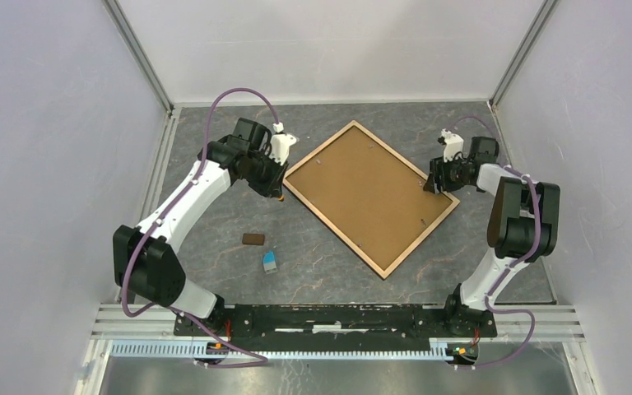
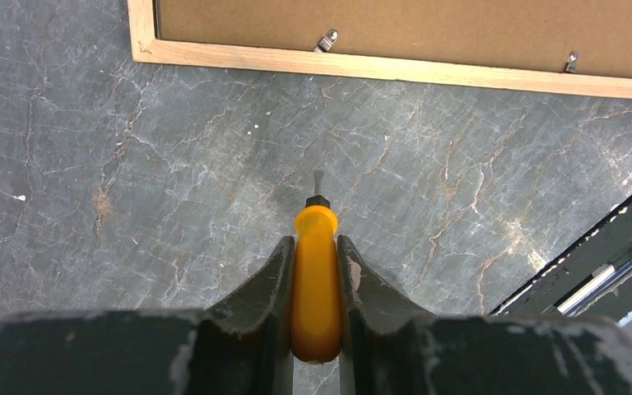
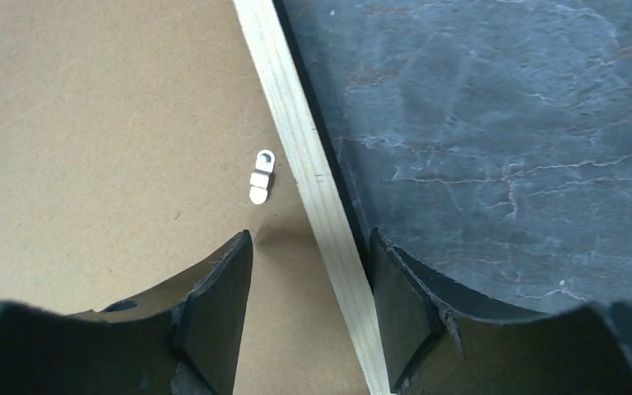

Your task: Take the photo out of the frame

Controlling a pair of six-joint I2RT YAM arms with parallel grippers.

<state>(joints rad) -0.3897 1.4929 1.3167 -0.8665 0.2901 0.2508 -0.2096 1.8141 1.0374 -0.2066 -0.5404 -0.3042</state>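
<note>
My right gripper moves outward along the light wood rim next, past the small metal clip point(image 3: 261, 176).
The frame point(image 1: 334, 230) lies face down in the middle of the table, its brown backing board point(image 1: 368, 191) up inside the light wood rim point(image 3: 309, 164). The photo is hidden under the board. My left gripper point(image 1: 278, 189) hovers just off the frame's left corner, shut on an orange-handled screwdriver point(image 2: 316, 280) whose tip points down at the table. My right gripper point(image 1: 433, 183) is at the frame's right edge. It point(image 3: 309, 247) stands open astride the rim, one finger over the board, the other over the table. A small metal clip point(image 3: 261, 176) sits on the board just ahead.
A small brown block point(image 1: 253, 239) and a small blue-and-white object point(image 1: 270, 262) lie on the table left of the frame. Two more clips point(image 2: 326, 39) point(image 2: 572, 61) show along the rim in the left wrist view. White walls enclose the table.
</note>
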